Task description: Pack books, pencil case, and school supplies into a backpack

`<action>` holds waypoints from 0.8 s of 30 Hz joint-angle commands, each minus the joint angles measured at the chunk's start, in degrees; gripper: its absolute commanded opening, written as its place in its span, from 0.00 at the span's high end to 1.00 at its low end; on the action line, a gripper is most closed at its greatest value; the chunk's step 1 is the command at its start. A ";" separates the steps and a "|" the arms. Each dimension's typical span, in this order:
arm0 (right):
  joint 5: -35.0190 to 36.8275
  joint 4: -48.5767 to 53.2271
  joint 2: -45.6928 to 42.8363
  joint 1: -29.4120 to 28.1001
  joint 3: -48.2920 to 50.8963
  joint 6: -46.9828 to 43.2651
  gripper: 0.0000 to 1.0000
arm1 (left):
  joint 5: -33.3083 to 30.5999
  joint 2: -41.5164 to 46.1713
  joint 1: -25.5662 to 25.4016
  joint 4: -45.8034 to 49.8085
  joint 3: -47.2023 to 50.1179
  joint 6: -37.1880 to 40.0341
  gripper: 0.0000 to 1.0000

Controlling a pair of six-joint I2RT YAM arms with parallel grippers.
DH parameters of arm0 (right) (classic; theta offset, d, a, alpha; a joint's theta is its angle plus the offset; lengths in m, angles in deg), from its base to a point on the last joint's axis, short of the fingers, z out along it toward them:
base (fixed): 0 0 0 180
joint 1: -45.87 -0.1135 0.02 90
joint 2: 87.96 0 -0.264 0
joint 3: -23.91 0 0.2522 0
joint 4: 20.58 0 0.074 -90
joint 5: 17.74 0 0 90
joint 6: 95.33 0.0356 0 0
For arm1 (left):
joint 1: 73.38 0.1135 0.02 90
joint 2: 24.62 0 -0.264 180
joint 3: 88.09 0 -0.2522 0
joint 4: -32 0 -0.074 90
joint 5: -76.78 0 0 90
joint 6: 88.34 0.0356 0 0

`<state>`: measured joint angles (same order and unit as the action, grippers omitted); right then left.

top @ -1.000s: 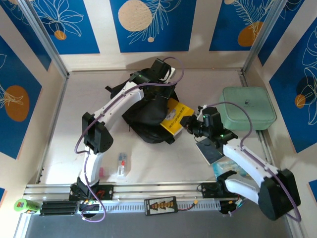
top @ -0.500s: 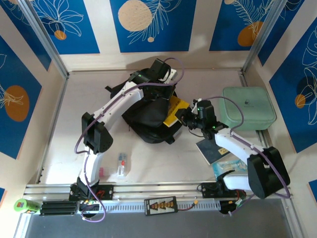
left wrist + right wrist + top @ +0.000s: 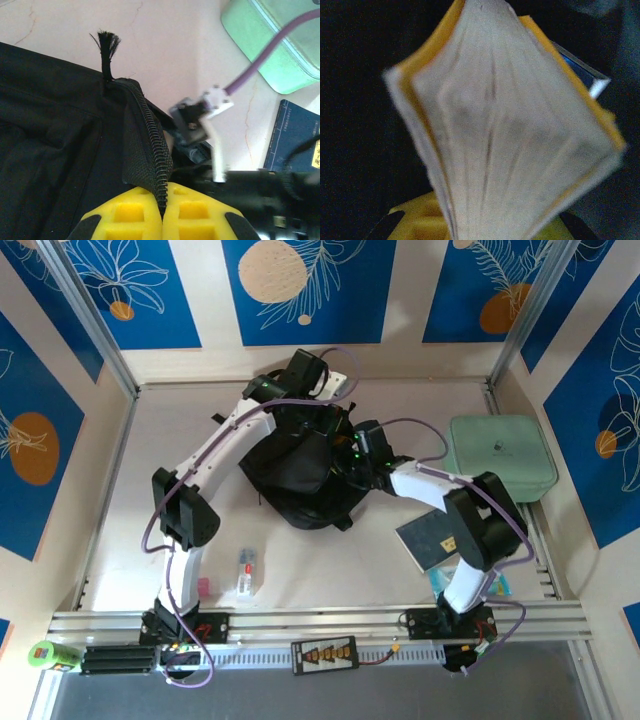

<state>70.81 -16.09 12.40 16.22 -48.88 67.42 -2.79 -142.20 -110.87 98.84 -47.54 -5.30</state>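
My left gripper draws the zipper rim (image 3: 157, 165) a little back over the backpack next and releases it, with the yellow book already inside the dark opening.
The black backpack (image 3: 300, 475) lies in the middle of the table. My left gripper (image 3: 328, 400) is at its top, and in the left wrist view its yellow fingers (image 3: 135, 220) are shut on the zipper rim (image 3: 157, 165), holding the opening up. My right gripper (image 3: 347, 455) is pushed into that opening. It (image 3: 485, 227) is shut on the yellow book (image 3: 500, 135), whose pages fan out, with dark fabric all round. A blue and white book corner (image 3: 587, 77) shows behind it. The dark blue book (image 3: 432, 540) lies on the table to the right.
A mint-green rounded case (image 3: 500, 458) sits at the right by the wall. A teal packet (image 3: 470, 582) lies near the right arm's base. A small tube (image 3: 245, 570) and a pink piece (image 3: 204, 587) lie front left. The right forearm (image 3: 260, 187) reaches in from the right to the backpack.
My right gripper has moved left and up with the yellow book, carrying it into the backpack's mouth, so it no longer shows from above. The left gripper has shifted slightly left.
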 commanded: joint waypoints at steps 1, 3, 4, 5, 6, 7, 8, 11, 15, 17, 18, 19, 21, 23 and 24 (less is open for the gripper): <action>2.81 0.27 5.07 -1.06 -2.32 3.72 0.84 | 4.28 3.41 0.21 -0.66 -1.98 1.18 1.00; 0.84 -2.34 8.14 -1.29 -4.22 3.97 0.82 | 4.32 3.51 0.37 -0.53 -2.02 1.10 1.00; -1.29 -3.84 9.86 -1.32 -5.66 2.98 0.81 | 4.33 3.50 0.57 -0.53 -1.97 1.09 1.00; -2.78 -3.17 11.46 -1.38 -7.22 2.37 0.80 | 4.07 3.59 0.67 -0.44 -2.02 1.15 1.00; -3.10 -1.55 12.43 -1.54 -8.17 2.75 0.80 | 3.62 3.62 0.83 -0.27 -1.99 1.15 1.00; -3.62 -1.19 13.10 -1.71 -8.31 3.09 0.78 | 2.73 3.72 0.98 0.06 -2.02 1.41 1.00; -4.31 -2.45 13.45 -1.73 -7.51 3.00 0.74 | 1.70 3.85 1.11 0.45 -2.02 1.64 1.00; -4.98 -7.01 11.71 -1.43 -3.49 3.72 0.56 | -0.82 4.28 1.63 1.47 -1.50 2.28 1.00; -10.06 -5.74 7.06 0.30 -2.36 1.04 0.45 | -2.62 5.23 2.42 1.57 0.90 2.72 1.00; -12.09 -0.07 3.72 0.51 -2.65 -0.74 0.45 | -4.20 5.68 2.78 2.23 2.03 3.49 1.00; -12.42 1.93 2.26 0.39 -2.32 -1.69 0.45 | -5.15 5.98 3.06 2.74 2.45 4.00 1.00; -12.58 4.33 0.36 0.17 -1.57 -2.38 0.45 | -6.18 6.41 3.27 2.93 3.19 4.28 1.00; -12.47 6.62 -3.11 -0.14 1.14 -2.78 0.45 | -7.34 7.58 3.98 2.74 5.35 4.66 1.00; -11.82 8.54 -7.09 -0.30 4.52 -2.88 0.45 | -7.22 8.96 4.84 1.93 8.09 4.68 1.00; -10.95 9.78 -8.99 -0.27 5.90 -3.09 0.45 | -7.10 9.66 5.13 1.49 9.42 4.72 1.00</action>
<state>60.86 -12.95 7.29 16.24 -46.32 66.19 -7.75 -136.41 -107.48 100.87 -40.37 -2.24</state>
